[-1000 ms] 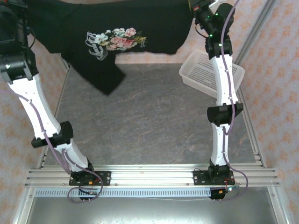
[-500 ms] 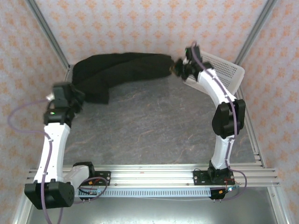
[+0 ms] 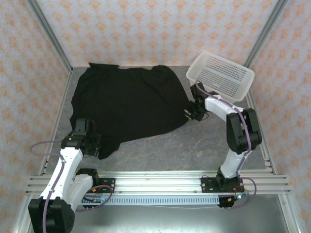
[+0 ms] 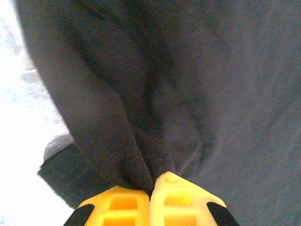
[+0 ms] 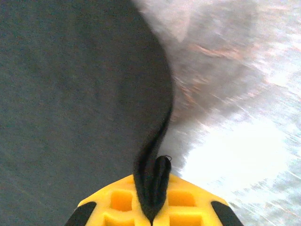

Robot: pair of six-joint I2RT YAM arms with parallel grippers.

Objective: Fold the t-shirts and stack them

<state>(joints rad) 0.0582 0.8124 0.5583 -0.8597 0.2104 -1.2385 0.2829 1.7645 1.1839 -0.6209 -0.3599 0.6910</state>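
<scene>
Next, the right gripper draws back, away from my left gripper, and releases the hem on the grey table because the shirt's near edge runs slanted.
The black t-shirt (image 3: pixel 129 104) lies spread across the back left of the grey table, its plain side up. My left gripper (image 3: pixel 91 144) is low at the shirt's near left corner, shut on a pinch of the black cloth (image 4: pixel 141 160). My right gripper (image 3: pixel 190 112) sits at the shirt's right edge, shut on a fold of its hem (image 5: pixel 153 174). The yellow fingertips (image 4: pixel 117 202) press together with cloth bunched between them in the left wrist view. In the right wrist view the t-shirt (image 5: pixel 70 94) stretches away to the left of the fingertips (image 5: pixel 188 197).
A white perforated basket (image 3: pixel 221 75) rests tilted at the back right corner, just behind my right arm. Bare grey table (image 3: pixel 170 145) runs along the near side in front of the shirt. Patterned walls and metal frame posts close in the sides.
Both arms swept down and toward the near side, dragging the shirt from hanging in the air to lying spread flat on the table. Both grips held throughout.
</scene>
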